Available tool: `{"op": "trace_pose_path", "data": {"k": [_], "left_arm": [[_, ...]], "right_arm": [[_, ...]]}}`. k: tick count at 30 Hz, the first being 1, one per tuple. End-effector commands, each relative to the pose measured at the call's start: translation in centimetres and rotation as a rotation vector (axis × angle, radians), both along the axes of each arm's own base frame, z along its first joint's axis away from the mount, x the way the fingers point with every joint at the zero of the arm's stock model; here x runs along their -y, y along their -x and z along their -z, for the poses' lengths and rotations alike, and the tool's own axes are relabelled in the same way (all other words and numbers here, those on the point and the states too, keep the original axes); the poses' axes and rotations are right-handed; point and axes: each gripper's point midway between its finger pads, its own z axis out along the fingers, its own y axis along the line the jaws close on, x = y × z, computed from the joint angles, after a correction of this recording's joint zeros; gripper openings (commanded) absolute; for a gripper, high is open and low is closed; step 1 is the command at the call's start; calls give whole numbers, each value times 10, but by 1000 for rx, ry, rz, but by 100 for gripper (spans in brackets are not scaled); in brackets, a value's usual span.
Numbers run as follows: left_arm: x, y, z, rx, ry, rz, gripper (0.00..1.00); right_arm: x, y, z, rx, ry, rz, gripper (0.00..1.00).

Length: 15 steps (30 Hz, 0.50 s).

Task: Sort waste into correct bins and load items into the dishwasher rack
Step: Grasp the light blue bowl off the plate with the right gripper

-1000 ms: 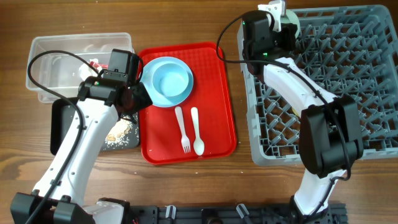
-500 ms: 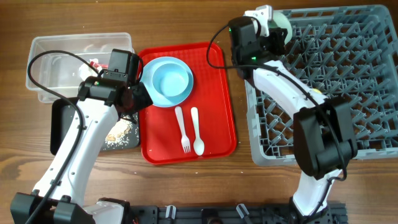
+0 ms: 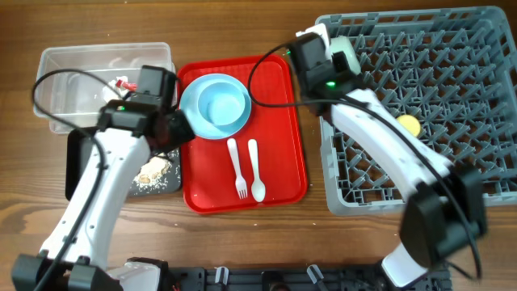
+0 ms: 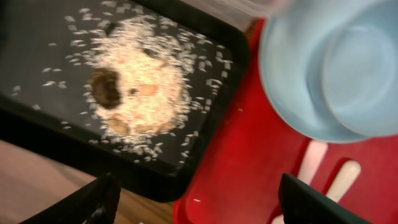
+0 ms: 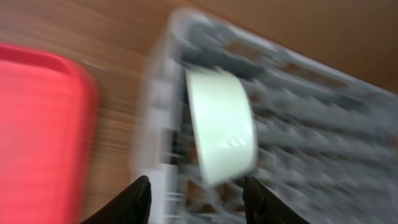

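The right gripper moves away from the mint green bowl next and down onto the rack-side rim of the blue bowl still outside the rack.
The mint green bowl (image 3: 345, 47) stands on its edge in the far left corner of the grey dishwasher rack (image 3: 452, 174). My right gripper (image 3: 323, 50) is open and empty just left of it. In the blurred right wrist view the bowl (image 5: 221, 124) lies ahead of the gripper (image 5: 196, 202). The yellow cup (image 3: 409, 124) sits in the rack. My left gripper (image 3: 179, 129) is open and empty over the seam between the black tray (image 3: 79, 166) and the red tray. In the left wrist view, the gripper (image 4: 199, 208) hangs above the rice (image 4: 137, 87) and the pale blue plate (image 4: 292, 93).
The blue bowl (image 3: 222, 103) sits on the plate on the red tray (image 3: 283, 129), with the white fork (image 3: 237, 168) and spoon (image 3: 256, 168) in front. The clear tub (image 3: 81, 97) at the far left holds the red wrapper (image 3: 123, 82).
My right gripper has moved left and drawn back from the mint green bowl, which stays on its edge in the rack corner. The left arm has barely moved.
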Motion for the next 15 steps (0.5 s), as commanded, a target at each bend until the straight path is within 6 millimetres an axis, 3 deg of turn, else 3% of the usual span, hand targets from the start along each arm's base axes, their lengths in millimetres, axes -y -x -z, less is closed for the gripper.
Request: {"op": "trace_pose_path", "data": {"k": [1, 2, 3, 6, 12, 15], "left_arm": [[-35, 8, -29, 97, 20, -141, 92], [-43, 10, -35, 121, 44, -175, 99], [-49, 12, -39, 137, 52, -201, 100], [-50, 12, -40, 140, 79, -215, 100], [-50, 12, -39, 139, 79, -215, 100], [-50, 12, -39, 139, 79, -215, 100]], "right_arm": [[-100, 32, -23, -119, -503, -360, 51], [-121, 40, -26, -169, -642, -394, 51], [-134, 44, -26, -202, -720, -404, 51], [-163, 49, 8, -276, -730, -387, 50], [-183, 45, 99, -339, -619, -229, 49], [-180, 40, 125, -345, -615, -132, 46]]}}
